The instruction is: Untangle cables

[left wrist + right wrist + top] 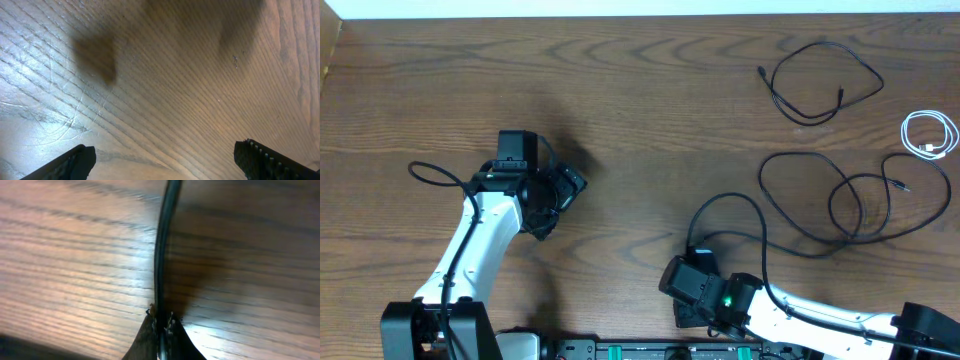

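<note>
The held cable runs off to its loose loops. I will lift my right gripper outward, to the right in the overhead view, and let go over those loops.
My right gripper [688, 258] is low at the table's front middle. In the right wrist view it [161, 321] is shut on a black cable [161, 255] that runs straight away from the jaws. A long black cable [810, 254] trails from there to loose, overlapping loops at the right. A second black cable [880, 82] lies in its own loop at the far right back. The short white cable [927, 148] is coiled at the right edge. My left gripper [563, 203] is open and empty over bare wood [165, 100], far from all the cables.
A thick black wire [425, 170] loops out from the left arm, and another [725, 196] arcs over the right arm. The table's back edge meets a white wall [640, 8]. The arm bases stand along the front edge.
</note>
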